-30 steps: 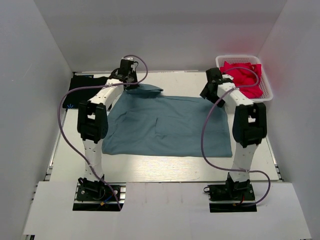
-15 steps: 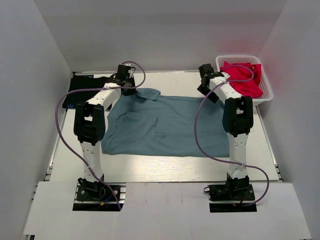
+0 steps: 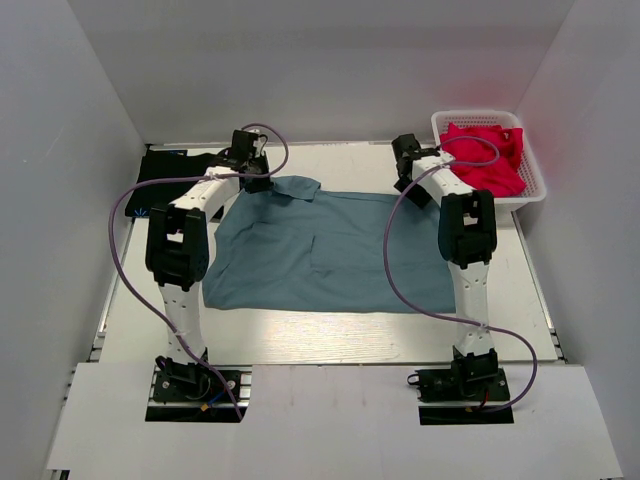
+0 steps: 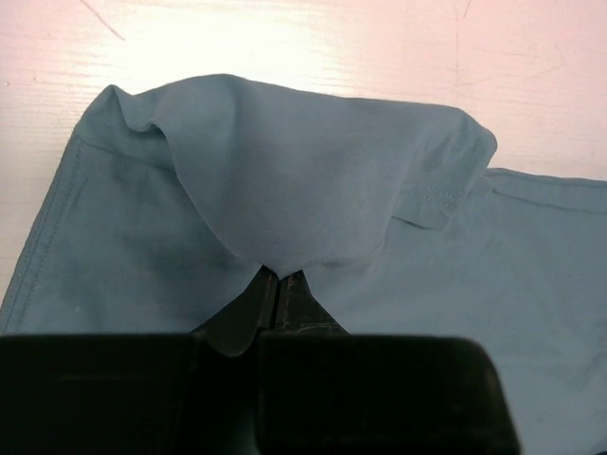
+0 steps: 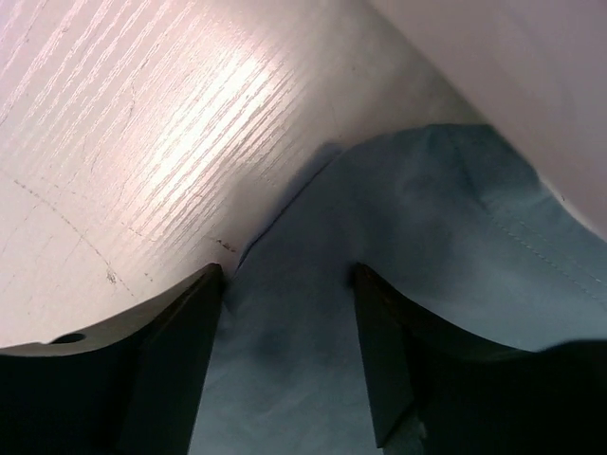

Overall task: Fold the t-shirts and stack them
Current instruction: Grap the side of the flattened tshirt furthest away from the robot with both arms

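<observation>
The shirt's body is still spread out flat, so the robot's left gripper should next bring the raised flap of the shirt that it holds back over that body and let it go by the shirt's near edge.
A dusty blue-grey t-shirt lies spread across the table. My left gripper is shut on a fold of its far left corner, which drapes up from the jaws. The right gripper stands open over the shirt's far right corner, cloth between its fingers but not pinched. A black t-shirt lies at the far left of the table, behind the left arm, with a small blue mark at its near edge.
A white basket holding red cloth stands at the far right corner, close to the right arm. White walls enclose the table on three sides. Purple cables loop from both arms.
The right arm has lowered to the shirt's far right corner, and its jaws have narrowed somewhat. The left gripper has shifted slightly left with the fold.
</observation>
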{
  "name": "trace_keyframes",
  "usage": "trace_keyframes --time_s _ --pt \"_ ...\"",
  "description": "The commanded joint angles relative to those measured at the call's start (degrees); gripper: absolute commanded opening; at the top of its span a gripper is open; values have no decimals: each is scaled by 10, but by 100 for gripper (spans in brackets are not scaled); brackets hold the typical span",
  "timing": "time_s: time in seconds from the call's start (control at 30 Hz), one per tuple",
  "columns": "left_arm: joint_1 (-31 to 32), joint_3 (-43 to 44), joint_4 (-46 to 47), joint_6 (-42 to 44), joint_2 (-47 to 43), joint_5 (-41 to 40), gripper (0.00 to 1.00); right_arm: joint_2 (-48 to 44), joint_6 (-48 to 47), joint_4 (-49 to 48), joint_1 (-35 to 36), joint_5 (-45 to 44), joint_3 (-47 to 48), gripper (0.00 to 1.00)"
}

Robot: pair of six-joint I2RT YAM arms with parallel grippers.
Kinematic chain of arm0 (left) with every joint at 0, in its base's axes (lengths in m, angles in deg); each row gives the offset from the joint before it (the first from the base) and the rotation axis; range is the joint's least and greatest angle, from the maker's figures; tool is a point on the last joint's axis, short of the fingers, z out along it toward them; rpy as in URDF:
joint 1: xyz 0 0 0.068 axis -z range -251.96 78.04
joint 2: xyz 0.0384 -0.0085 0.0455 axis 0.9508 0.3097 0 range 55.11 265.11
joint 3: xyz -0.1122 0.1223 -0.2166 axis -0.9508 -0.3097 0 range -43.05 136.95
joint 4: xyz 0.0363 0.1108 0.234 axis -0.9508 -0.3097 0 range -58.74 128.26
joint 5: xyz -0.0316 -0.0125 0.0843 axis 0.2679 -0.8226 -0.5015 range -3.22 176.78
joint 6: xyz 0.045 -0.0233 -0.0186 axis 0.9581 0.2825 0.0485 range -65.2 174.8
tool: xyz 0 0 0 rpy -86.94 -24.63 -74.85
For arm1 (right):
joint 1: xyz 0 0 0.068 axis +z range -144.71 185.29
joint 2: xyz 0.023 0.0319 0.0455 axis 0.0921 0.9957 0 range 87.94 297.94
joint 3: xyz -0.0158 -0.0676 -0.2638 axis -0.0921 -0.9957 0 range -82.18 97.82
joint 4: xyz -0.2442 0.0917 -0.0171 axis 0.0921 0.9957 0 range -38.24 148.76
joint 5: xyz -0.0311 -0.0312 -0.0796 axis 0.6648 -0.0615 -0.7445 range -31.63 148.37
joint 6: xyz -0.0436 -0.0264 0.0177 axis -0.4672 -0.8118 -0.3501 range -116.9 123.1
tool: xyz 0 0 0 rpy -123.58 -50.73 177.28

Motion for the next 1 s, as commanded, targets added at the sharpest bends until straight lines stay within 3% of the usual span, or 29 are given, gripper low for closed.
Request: trace_keyframes --time_s 0.0,0.1,0.33,0.53,0.8,0.97 --pt "-4 -7 1 -2 -64 14 0 5 19 22 -3 -3 0 62" --pt "-4 -20 15 -2 -78 19 0 -7 19 19 -3 -3 -19 56" --pt "-4 -37 15 -2 -112 13 0 -33 14 24 0 -9 -34 34" --pt "-4 -78 10 -19 -165 -7 0 -87 6 24 7 -26 -75 32" --pt "-4 -246 23 -96 -321 -27 0 -169 -27 5 19 -45 -169 20" --pt "-4 -348 -27 -164 -416 -46 0 -235 -42 -17 30 -55 -249 20"
